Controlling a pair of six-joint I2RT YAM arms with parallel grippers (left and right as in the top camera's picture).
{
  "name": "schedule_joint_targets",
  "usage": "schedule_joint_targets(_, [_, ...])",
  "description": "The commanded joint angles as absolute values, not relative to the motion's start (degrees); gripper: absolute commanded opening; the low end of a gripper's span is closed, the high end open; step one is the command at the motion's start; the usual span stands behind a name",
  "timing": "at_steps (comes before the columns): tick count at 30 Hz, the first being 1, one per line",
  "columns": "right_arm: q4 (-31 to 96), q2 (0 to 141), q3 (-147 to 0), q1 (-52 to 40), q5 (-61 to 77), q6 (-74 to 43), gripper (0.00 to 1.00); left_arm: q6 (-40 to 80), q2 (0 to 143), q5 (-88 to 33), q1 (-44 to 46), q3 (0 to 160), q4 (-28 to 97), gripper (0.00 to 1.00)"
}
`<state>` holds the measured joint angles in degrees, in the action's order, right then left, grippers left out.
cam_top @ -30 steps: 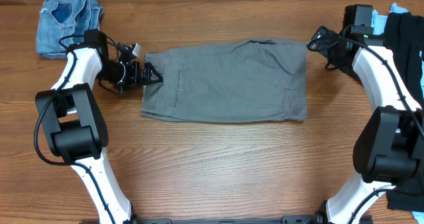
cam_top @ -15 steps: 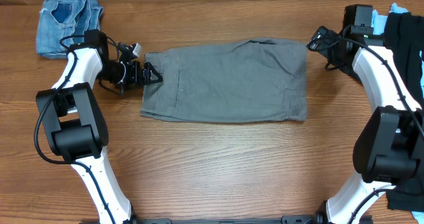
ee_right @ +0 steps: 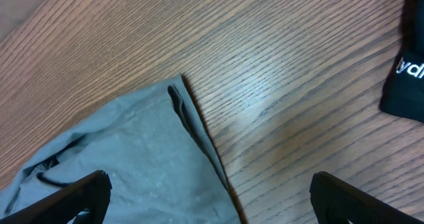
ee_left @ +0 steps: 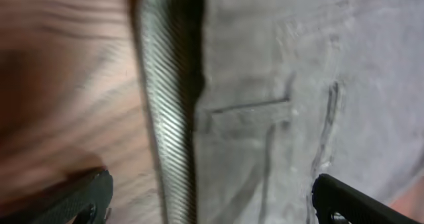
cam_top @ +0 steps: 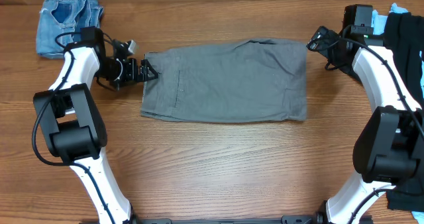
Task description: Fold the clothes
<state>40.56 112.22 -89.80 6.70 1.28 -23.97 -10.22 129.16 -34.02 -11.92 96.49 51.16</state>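
Observation:
The shorts' waistband edge (cam_top: 151, 84) (ee_left: 177, 174) is below my left gripper and to its right in the overhead view. My left gripper's fingers straddle it, so next I should lower them that way and close.
The mid-grey shorts (cam_top: 225, 81) lie flat in the middle of the table, folded into a rectangle. My left gripper (cam_top: 147, 73) is open at their left edge, its jaws straddling the waistband edge (ee_left: 173, 118); the grey cloth with its pocket seams (ee_left: 278, 111) fills that wrist view. My right gripper (cam_top: 317, 40) is open just above the shorts' top right corner (ee_right: 179, 95), holding nothing. Small blue denim shorts (cam_top: 66, 22) lie folded at the far left. A black T-shirt (cam_top: 404, 42) and a light-blue garment (cam_top: 384, 15) lie at the far right edge.
The wooden table (cam_top: 218, 164) stretches bare toward the front. A black garment with white lettering (ee_right: 407, 78) lies right of my right gripper. Both arm bases stand at the front corners.
My left gripper has shifted slightly up and to the left along the shorts' left edge. The right arm and the shorts have not moved.

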Motion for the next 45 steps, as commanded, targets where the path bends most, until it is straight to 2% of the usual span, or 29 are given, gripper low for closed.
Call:
schedule_joint_targets(1, [40.36, 110.69, -90.98, 6.46, 1.39, -24.08, 1.0, -8.54, 133.58, -24.47, -12.4, 94.52, 49.32, 1.0])
schedule_joint_targets(15, [40.36, 110.69, -90.98, 6.46, 1.39, -24.05, 1.0, -7.46, 138.69, -24.73, -5.85, 94.24, 49.5, 1.0])
schedule_joint_targets(21, [40.36, 110.69, -90.98, 6.46, 1.39, -24.08, 1.0, -7.49, 143.2, -28.95, -5.58, 94.24, 50.76, 0.9])
schedule_joint_targets(24, [40.36, 110.69, -90.98, 6.46, 1.39, -24.08, 1.0, -7.49, 143.81, -29.63, -5.54, 94.24, 51.2, 0.81])
schedule_joint_targets(25, [40.36, 110.69, -90.98, 6.46, 1.39, -24.05, 1.0, -7.51, 143.79, -29.93, -5.54, 94.24, 51.51, 0.68])
schedule_joint_targets(29, [40.36, 110.69, -90.98, 6.46, 1.39, -24.08, 1.0, -7.73, 143.79, -30.04, -5.54, 94.26, 52.71, 0.5])
schedule_joint_targets(33, [40.36, 110.69, -90.98, 6.46, 1.39, -24.08, 1.0, -7.7, 143.79, -29.89, -5.54, 94.37, 53.8, 0.18])
schedule_joint_targets(35, [40.36, 110.69, -90.98, 6.46, 1.39, -24.08, 1.0, -7.68, 143.7, -29.78, -6.04, 94.76, 54.92, 0.07])
schedule_joint_targets(36, [40.36, 110.69, -90.98, 6.46, 1.39, -24.08, 1.0, -7.66, 143.68, -29.76, -6.42, 95.15, 55.7, 0.04])
schedule_joint_targets(45, [40.36, 110.69, -90.98, 6.46, 1.39, -24.08, 1.0, -7.66, 143.65, -20.97, -11.14, 105.25, 67.16, 0.04])
